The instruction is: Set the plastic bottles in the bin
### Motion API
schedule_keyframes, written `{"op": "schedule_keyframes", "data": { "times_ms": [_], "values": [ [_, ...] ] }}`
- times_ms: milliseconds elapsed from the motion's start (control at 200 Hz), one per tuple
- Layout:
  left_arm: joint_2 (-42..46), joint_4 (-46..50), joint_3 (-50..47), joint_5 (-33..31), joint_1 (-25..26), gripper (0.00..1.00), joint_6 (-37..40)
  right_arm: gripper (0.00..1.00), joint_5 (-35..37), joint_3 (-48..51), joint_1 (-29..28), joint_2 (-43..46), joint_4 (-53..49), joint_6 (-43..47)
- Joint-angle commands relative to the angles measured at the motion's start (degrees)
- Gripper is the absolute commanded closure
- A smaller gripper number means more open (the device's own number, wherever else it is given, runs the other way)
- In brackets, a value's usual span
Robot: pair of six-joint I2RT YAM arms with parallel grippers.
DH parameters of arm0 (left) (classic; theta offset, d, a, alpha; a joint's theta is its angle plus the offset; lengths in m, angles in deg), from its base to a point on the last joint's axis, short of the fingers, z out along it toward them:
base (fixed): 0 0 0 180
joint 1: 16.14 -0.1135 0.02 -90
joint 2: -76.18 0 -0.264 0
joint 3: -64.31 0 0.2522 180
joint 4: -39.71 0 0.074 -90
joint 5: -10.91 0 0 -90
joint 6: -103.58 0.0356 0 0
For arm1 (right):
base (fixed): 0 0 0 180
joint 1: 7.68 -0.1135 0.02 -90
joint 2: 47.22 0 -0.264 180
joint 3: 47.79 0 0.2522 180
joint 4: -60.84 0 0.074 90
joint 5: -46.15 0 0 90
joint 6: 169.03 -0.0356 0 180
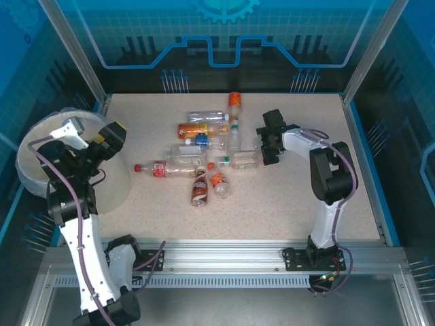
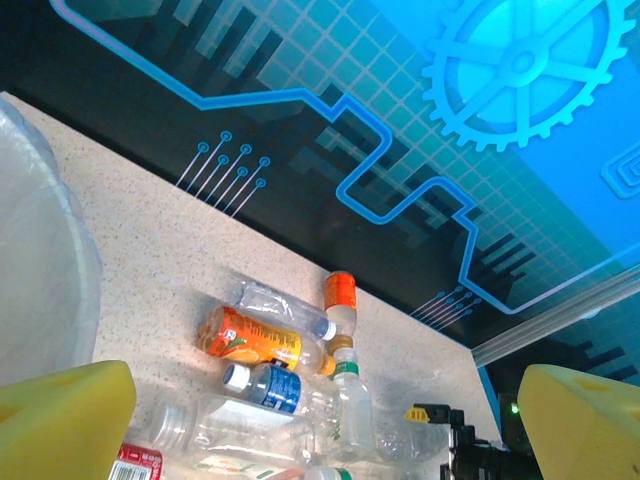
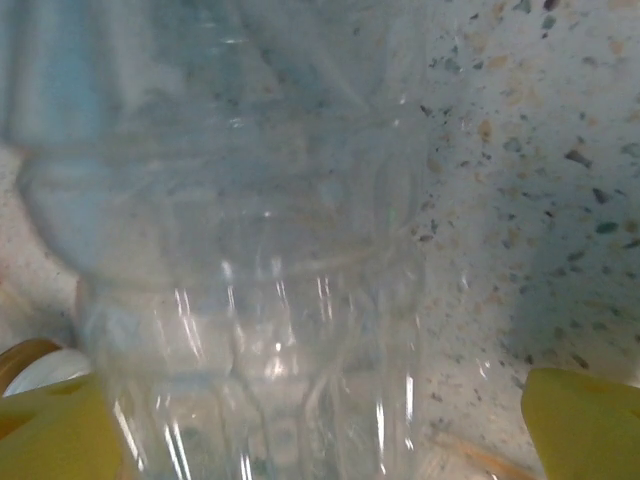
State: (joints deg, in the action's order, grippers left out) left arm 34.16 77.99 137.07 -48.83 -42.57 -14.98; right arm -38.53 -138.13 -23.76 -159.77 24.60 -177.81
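Observation:
My right gripper stays low next and closes its fingers on the clear bottle's sides, since the clear bottle's body lies between the yellow fingers.
Several plastic bottles (image 1: 204,153) lie in a loose heap mid-table: clear ones, an orange-labelled one (image 1: 194,129), a red-labelled one (image 1: 160,168) and a brown one (image 1: 199,187). The cream bin (image 1: 30,159) stands at the left edge. My left gripper (image 1: 114,136) hangs open above the bin's right rim, nothing between its yellow fingers (image 2: 60,420). My right gripper (image 1: 262,146) is low at the heap's right side, open. A clear bottle (image 3: 250,300) lies between its yellow pads (image 3: 585,420), apart from the right one.
Blue panels and aluminium posts wall the table at the back and sides. The bin's bag-lined wall (image 2: 40,270) fills the left edge of the left wrist view. Bare speckled tabletop (image 1: 285,204) lies in front of the heap and to its right.

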Motion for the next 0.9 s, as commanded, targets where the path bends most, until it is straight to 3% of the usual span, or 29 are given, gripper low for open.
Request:
{"op": "schedule_keyframes", "data": {
  "times_ms": [0,490,685,895],
  "values": [
    [0.19,2.6,-0.91,-0.37,0.27,0.01,1.99,0.03,0.29,-2.35,-0.31,-1.78,-1.45,-2.28],
    [-0.29,0.07,-2.1,2.48,0.29,0.01,-0.3,0.38,7.42,5.7,-0.06,4.25,5.64,3.43],
    [-0.49,-2.46,-2.65,5.69,0.4,0.01,-2.77,0.46,11.86,13.07,-0.13,12.54,10.98,12.91],
    [-0.73,-12.77,-6.71,10.89,1.71,0.01,-11.59,0.51,13.32,19.36,-0.52,23.88,14.88,32.89]
  ]
}}
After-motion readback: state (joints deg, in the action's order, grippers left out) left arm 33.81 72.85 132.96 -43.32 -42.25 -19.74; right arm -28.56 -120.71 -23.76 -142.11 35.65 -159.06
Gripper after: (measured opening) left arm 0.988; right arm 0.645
